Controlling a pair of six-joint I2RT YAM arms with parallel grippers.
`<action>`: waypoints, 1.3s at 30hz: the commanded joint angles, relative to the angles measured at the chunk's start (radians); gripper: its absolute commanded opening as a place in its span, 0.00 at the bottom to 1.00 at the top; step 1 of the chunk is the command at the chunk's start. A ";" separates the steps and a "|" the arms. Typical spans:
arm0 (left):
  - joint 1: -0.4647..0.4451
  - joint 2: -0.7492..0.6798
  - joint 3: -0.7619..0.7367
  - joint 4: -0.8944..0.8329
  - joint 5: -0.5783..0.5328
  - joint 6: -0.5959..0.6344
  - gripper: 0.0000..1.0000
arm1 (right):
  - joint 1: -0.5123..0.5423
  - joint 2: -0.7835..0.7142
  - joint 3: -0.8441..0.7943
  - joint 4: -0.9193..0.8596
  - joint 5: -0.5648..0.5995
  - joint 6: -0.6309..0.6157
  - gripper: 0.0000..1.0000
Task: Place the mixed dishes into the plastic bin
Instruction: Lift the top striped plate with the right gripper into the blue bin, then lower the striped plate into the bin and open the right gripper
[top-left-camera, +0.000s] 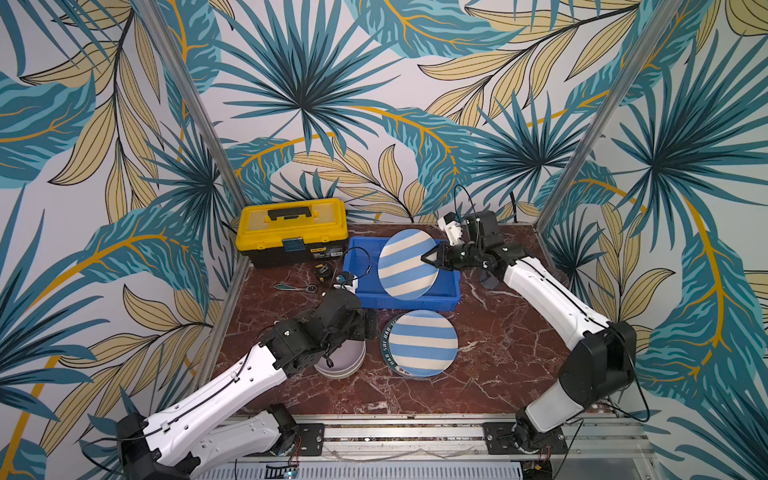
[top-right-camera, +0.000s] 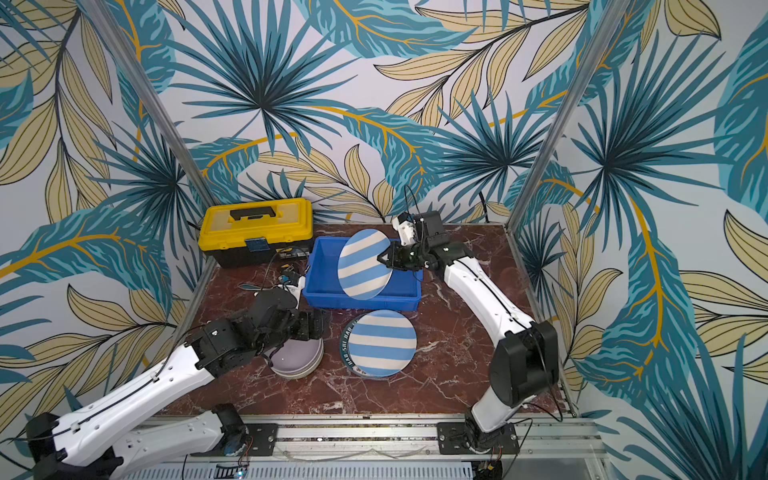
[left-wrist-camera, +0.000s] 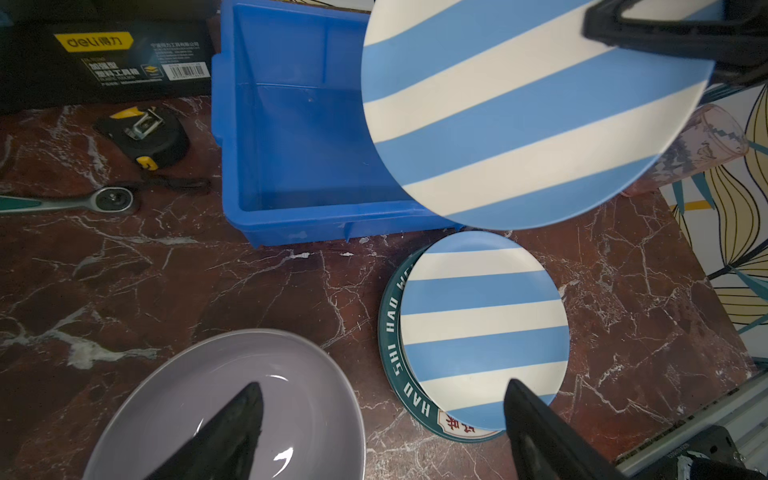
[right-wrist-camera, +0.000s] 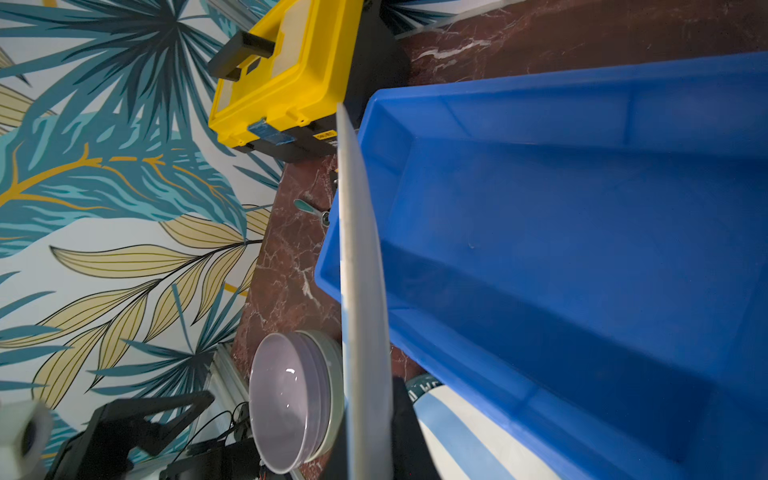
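The blue bin's bare bottom lies below, so my right gripper should lower the tilted striped plate between the bin's sides and release the plate's rim.
My right gripper (top-left-camera: 432, 257) (top-right-camera: 386, 255) is shut on the rim of a blue-and-white striped plate (top-left-camera: 409, 264) (left-wrist-camera: 532, 108). It holds the plate tilted on edge over the blue plastic bin (top-left-camera: 361, 286) (right-wrist-camera: 582, 249), whose floor is bare. Another striped plate (top-left-camera: 424, 343) (left-wrist-camera: 484, 328) lies on a green-rimmed plate (left-wrist-camera: 390, 332) in front of the bin. Left of them is a lavender bowl (top-left-camera: 340, 361) (left-wrist-camera: 232, 395), nested in a pale green bowl (right-wrist-camera: 334, 374). My left gripper (left-wrist-camera: 384, 386) (top-left-camera: 368, 326) hangs open above the gap between bowls and plates, holding nothing. A pinkish tumbler (left-wrist-camera: 706, 141) stands right of the bin.
A yellow-and-black toolbox (top-left-camera: 291, 228) stands at the back left, touching the bin's left end. A tape measure (left-wrist-camera: 145, 137) and a ratchet wrench (left-wrist-camera: 83, 203) lie left of the bin. Marble table edges meet patterned walls on three sides.
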 joint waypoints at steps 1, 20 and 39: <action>0.006 -0.018 -0.004 -0.023 -0.014 0.011 0.91 | -0.011 0.095 0.082 -0.019 0.043 -0.019 0.00; 0.006 -0.052 -0.032 -0.028 -0.027 0.011 0.92 | -0.019 0.460 0.263 0.041 0.042 0.044 0.00; 0.006 -0.014 -0.037 -0.026 -0.027 0.015 0.92 | -0.018 0.472 0.063 0.137 0.031 0.093 0.10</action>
